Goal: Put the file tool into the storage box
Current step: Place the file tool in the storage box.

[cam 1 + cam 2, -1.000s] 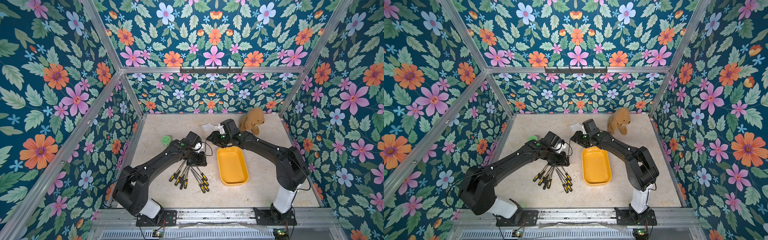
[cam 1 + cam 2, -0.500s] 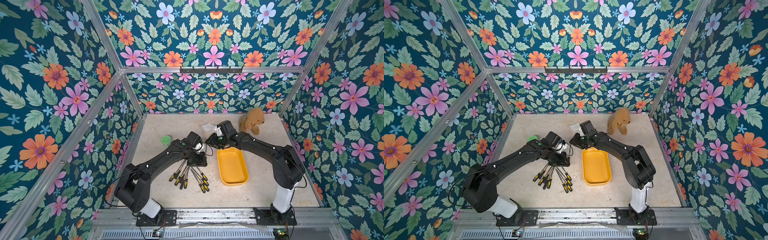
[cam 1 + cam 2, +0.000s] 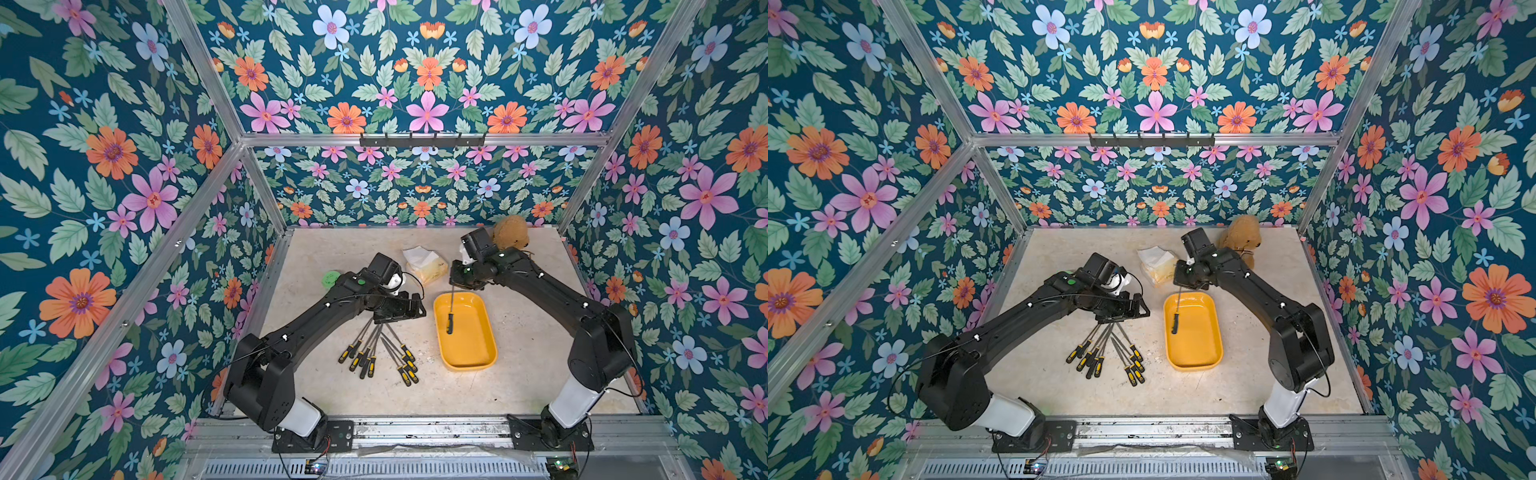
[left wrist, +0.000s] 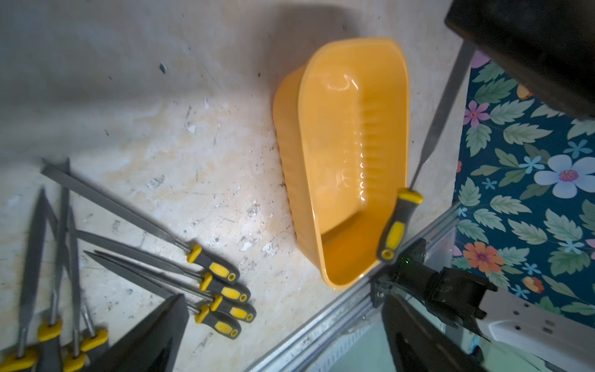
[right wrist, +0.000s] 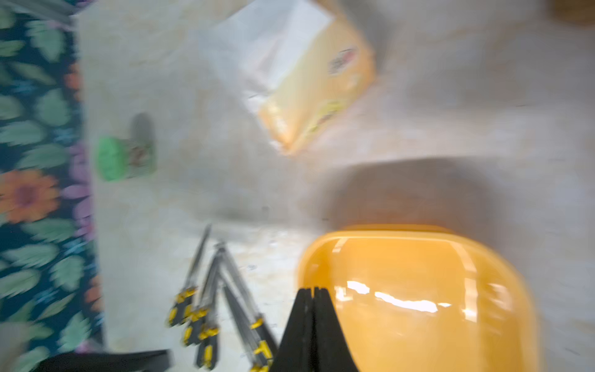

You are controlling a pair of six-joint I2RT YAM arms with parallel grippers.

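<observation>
The file tool point(image 3: 450, 309) dangles above the storage box's bottom, so next my right gripper should lower, draw back over it and release the file tool's blade tip there.
The file tool point(image 3: 450, 309) hangs with its black-and-yellow handle down over the far end of the storage box point(image 3: 471, 345), a shallow yellow-orange tray. My right gripper point(image 3: 455, 284) is shut on the tip of its grey blade. In the left wrist view the file tool point(image 4: 395, 225) dangles in front of the storage box point(image 4: 338, 145). My left gripper point(image 3: 399, 309) stands open over the blades of several loose files point(image 3: 378, 353), holding nothing. The right wrist view shows the right gripper point(image 5: 312, 291) with jaws pressed together above the storage box point(image 5: 418, 306); the file is hidden there.
A yellow tissue pack point(image 3: 426, 266) lies just behind the box. A brown teddy bear point(image 3: 510, 232) sits at the back right and a green round lid point(image 3: 331, 277) at the back left. Floral walls close in three sides.
My left gripper has opened and let go. My right gripper has shut on the file's blade and drawn to the right, so the file now hangs over the box.
</observation>
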